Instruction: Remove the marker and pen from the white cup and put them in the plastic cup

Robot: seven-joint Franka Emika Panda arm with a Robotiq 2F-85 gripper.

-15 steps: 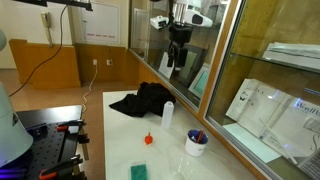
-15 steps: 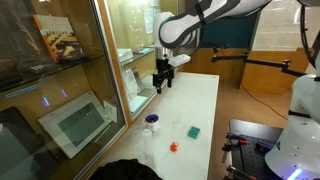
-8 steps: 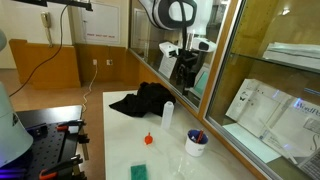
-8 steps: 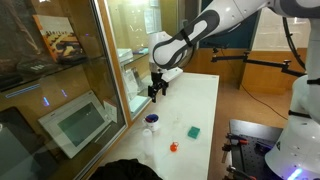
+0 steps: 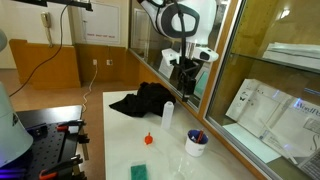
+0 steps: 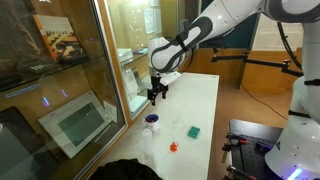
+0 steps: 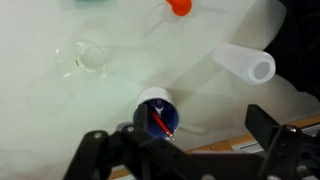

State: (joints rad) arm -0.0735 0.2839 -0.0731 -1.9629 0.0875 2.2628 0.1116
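My open fingers have the white cup off-centre between them, so my gripper will move down and to the left in the wrist view onto the marker beside the red pen [image 5: 200,135] [image 7: 162,125].
The white cup [image 7: 152,93] stands on the white table near the glass wall; it also shows in both exterior views [image 5: 197,146] [image 6: 151,125]. In it the red pen [image 7: 161,124] leans beside the dark marker [image 7: 157,105] with its whitish end up. The clear plastic cup [image 7: 85,60] stands empty a short way off, and in an exterior view [image 5: 184,165] it is in front of the white cup. My gripper [image 7: 180,152] is open and empty, hanging above the white cup [image 5: 183,88] [image 6: 155,96].
A tall white cylinder [image 7: 245,63] [image 5: 168,114] stands beside the cups. A small red object [image 7: 179,6] [image 5: 147,139] and a green block [image 5: 140,172] [image 6: 193,131] lie on the table. A black cloth [image 5: 145,100] lies at the table's far end. A glass wall [image 5: 225,70] runs along the table's edge.
The arm has come down from high up and moved along the glass wall toward the white cup. The gripper stays open. The cups and their contents have not moved.
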